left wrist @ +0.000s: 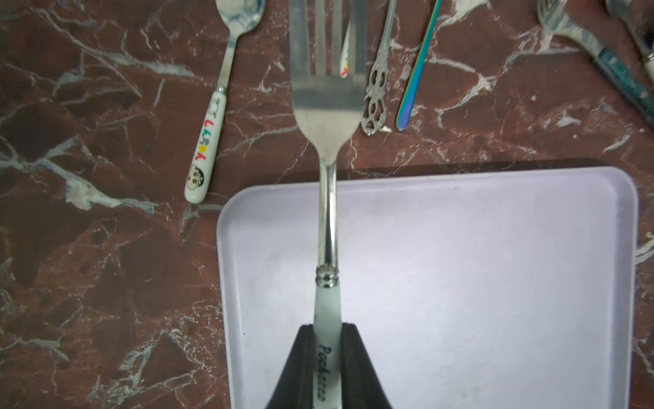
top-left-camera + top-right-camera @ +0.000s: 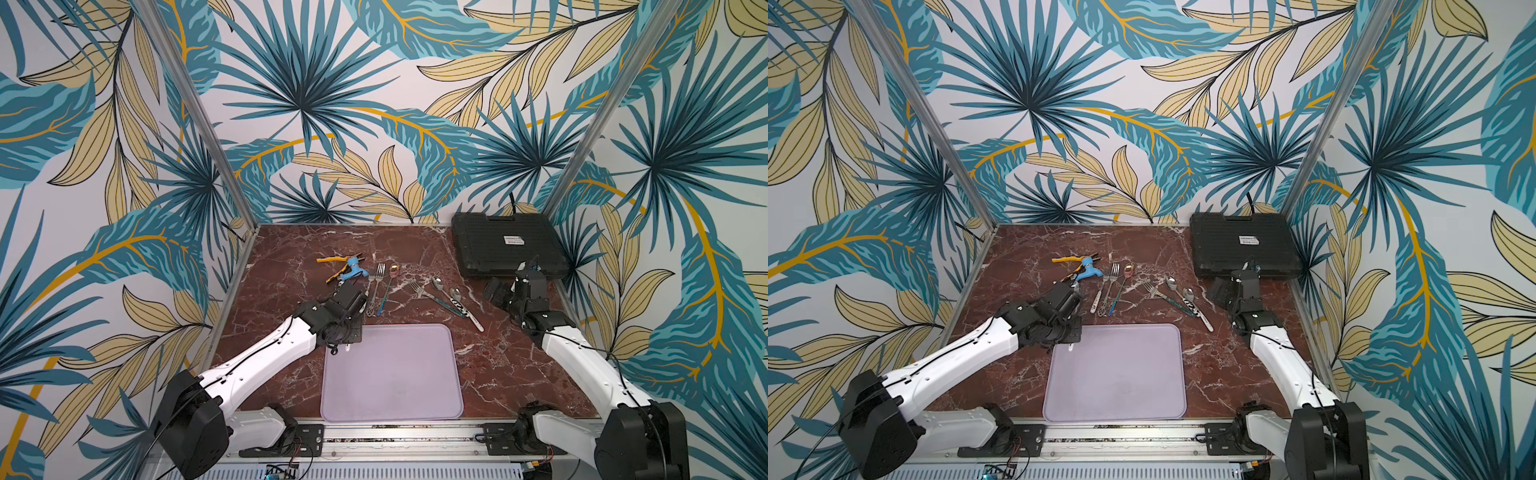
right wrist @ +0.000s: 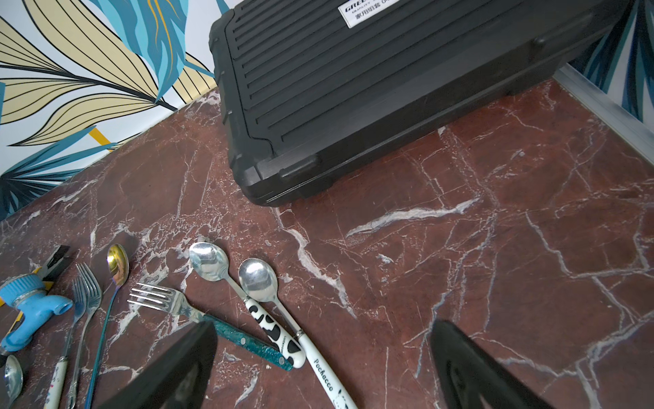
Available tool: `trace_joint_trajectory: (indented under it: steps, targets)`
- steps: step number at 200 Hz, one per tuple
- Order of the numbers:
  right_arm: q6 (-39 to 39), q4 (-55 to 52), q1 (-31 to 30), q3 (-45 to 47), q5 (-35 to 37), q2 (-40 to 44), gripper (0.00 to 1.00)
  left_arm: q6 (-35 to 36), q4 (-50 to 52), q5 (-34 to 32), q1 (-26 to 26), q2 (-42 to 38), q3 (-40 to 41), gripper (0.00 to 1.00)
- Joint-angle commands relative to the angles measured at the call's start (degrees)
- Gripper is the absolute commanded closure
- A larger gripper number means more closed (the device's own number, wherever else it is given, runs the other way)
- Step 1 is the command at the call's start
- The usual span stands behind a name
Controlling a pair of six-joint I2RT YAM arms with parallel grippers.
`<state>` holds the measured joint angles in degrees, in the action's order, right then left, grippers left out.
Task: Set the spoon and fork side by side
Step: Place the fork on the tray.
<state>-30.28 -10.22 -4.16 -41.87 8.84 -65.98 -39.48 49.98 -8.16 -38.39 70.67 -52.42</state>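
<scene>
I will move my left gripper back and down next onto the tray's bare side strip (image 2: pixel 334 380) (image 1: pixel 272 320) to release the fork's handle, as its tines now reach past the tray's far rim.
My left gripper (image 1: pixel 327 329) is shut on the white "Pochacco" handle of a fork (image 1: pixel 327 106). The fork sticks out ahead of the jaws over the far left corner of the lilac tray (image 1: pixel 495 283), tines toward the row of cutlery. The matching "Pochacco" spoon (image 3: pixel 258 279) lies on the marble right of the tray's far edge, its handle alongside a cow-patterned spoon (image 3: pixel 208 260); both top views show it (image 2: pixel 456 294). My right gripper (image 3: pixel 323 325) (image 2: pixel 509 291) hangs wide open above that spoon's handle and holds nothing; a top view shows it in front of the black case.
A black case (image 2: pixel 507 245) fills the far right corner. A teal-handled fork (image 3: pixel 155 299) lies beside the spoons. Two forks (image 2: pixel 378 274), a gold-bowled spoon (image 2: pixel 393 271), a cartoon-handled spoon (image 1: pixel 212 134), a blue nozzle (image 2: pixel 353 268) and yellow pliers (image 2: pixel 328 260) lie beyond the tray.
</scene>
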Motion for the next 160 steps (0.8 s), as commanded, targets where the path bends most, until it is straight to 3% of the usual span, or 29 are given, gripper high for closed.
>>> trace_joint_trajectory:
  steps: [1, 76, 160]
  targets:
    - [-0.3, 0.0, 0.1, 1.0, 1.0, 1.7, 0.0, -3.7, 0.7, -1.2, -1.6, -3.8, 5.5, 1.0]
    - [-0.4, 0.2, 0.1, 1.0, 0.9, 2.0, 0.01, -7.2, -3.2, 0.5, -5.8, -7.2, 17.7, 1.0]
    - [-0.6, 0.4, 0.1, 1.2, 0.7, 2.1, 0.01, -7.9, -6.2, 1.7, -6.2, -2.8, 22.4, 1.0]
